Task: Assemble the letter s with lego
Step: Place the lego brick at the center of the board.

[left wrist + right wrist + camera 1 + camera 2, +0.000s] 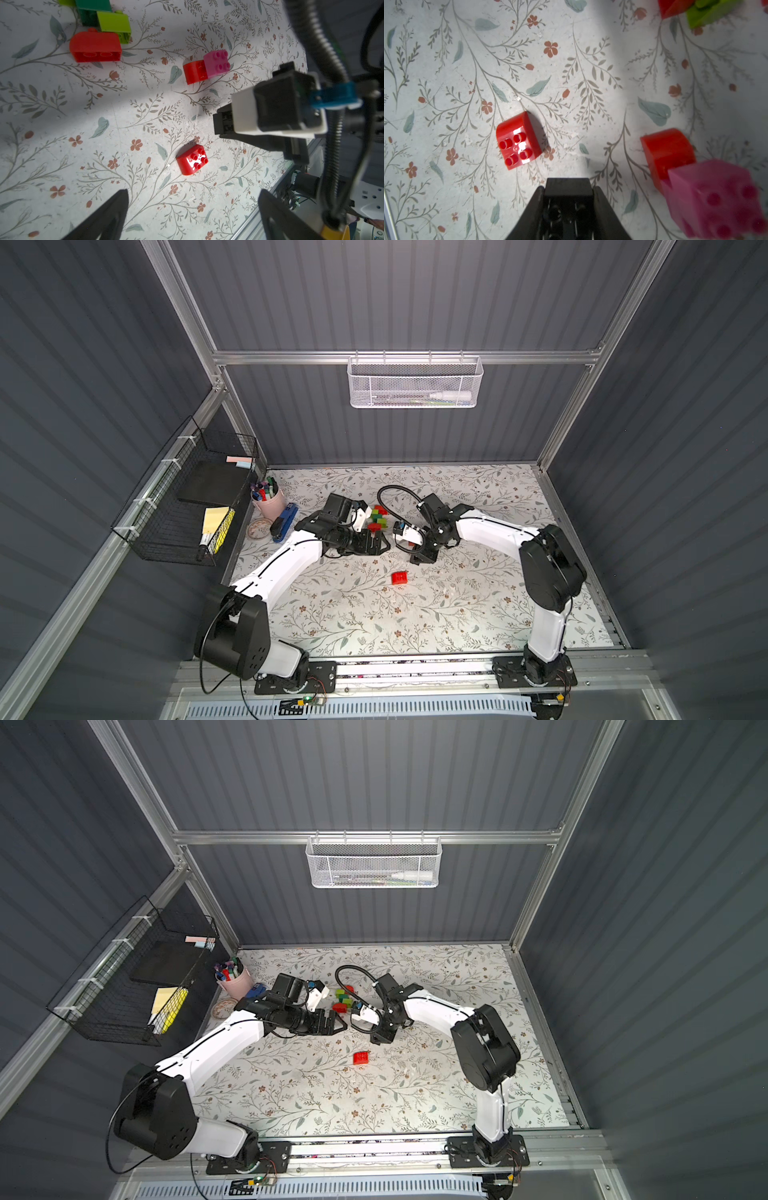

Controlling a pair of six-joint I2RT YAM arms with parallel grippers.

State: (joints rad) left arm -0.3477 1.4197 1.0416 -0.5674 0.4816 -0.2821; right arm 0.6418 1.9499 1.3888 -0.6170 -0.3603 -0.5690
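I should move my right gripper down toward the loose red brick [518, 141] and release the black lego brick on the mat patch [566, 163] beside it, because that spot is empty.
My right gripper [568, 188] is shut on a black lego brick [568, 199] and holds it just above the floral mat; in a top view it is at mid-table [422, 558]. A loose red lego brick [518, 141] lies studs up a little ahead of it, seen in both top views [400, 577] [361, 1057]. My left gripper [193, 195] is open and empty, hovering left of the right one [378, 541]. Behind both lie a red brick joined to a pink one [216, 62] and a cluster of red, lime and dark green bricks [377, 517].
A pink cup of markers [268, 499], a blue stapler [284, 522] and a tape roll [257, 529] stand at the mat's left edge. A black wire basket [187, 497] hangs on the left wall, a white mesh basket [415, 383] on the back wall.
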